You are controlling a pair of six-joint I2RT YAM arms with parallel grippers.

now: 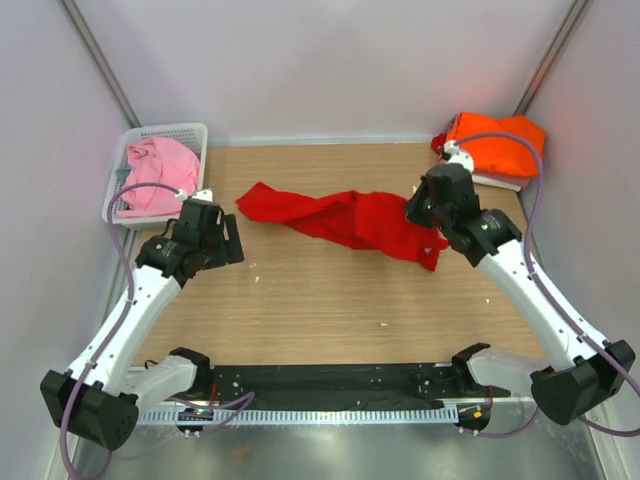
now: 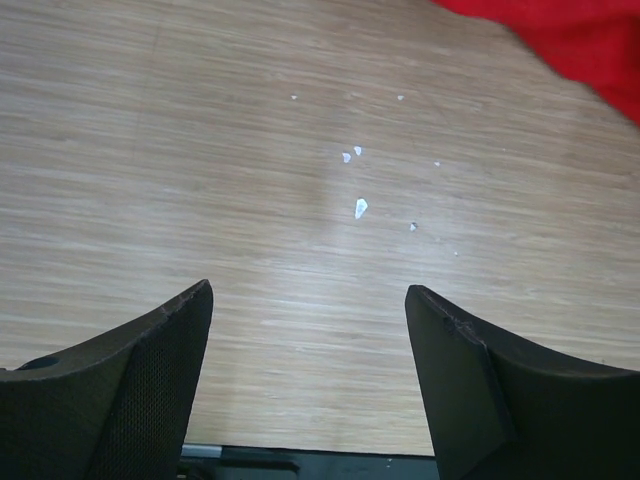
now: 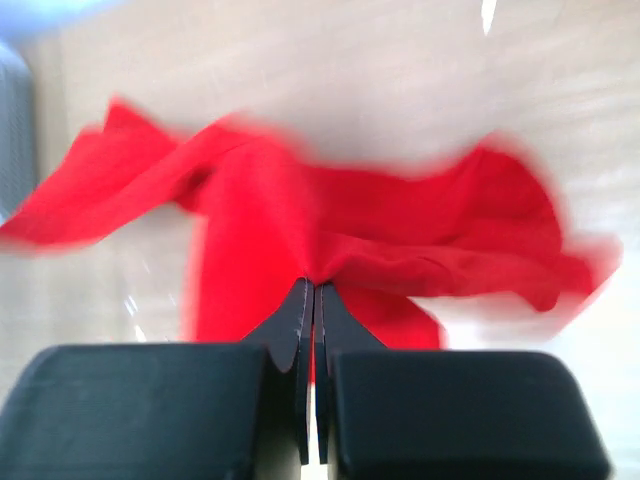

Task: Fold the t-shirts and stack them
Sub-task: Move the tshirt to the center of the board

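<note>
I will next lower my left gripper across onto the red t-shirt's free near corner (image 1: 244, 209), slightly farther up and to its right in the top view, with the t-shirt's other end pinched.
The red t-shirt (image 1: 340, 217) lies stretched and crumpled across the middle of the wooden table. My right gripper (image 1: 420, 212) is shut on its right end; in the right wrist view the fingertips (image 3: 313, 285) pinch a fold of the red cloth (image 3: 400, 230), which looks blurred. My left gripper (image 1: 228, 240) is open and empty, left of the shirt's left end; the left wrist view shows bare wood between its fingers (image 2: 150, 360) and a corner of the red shirt (image 2: 570, 45) at top right. A pink t-shirt (image 1: 160, 172) fills a basket. An orange t-shirt (image 1: 497, 147) sits at the back right.
The white mesh basket (image 1: 192, 131) stands at the back left corner. The orange shirt rests on a white item (image 1: 497, 181) by the right wall. Small white crumbs (image 2: 360, 207) lie on the wood. Walls close in on three sides.
</note>
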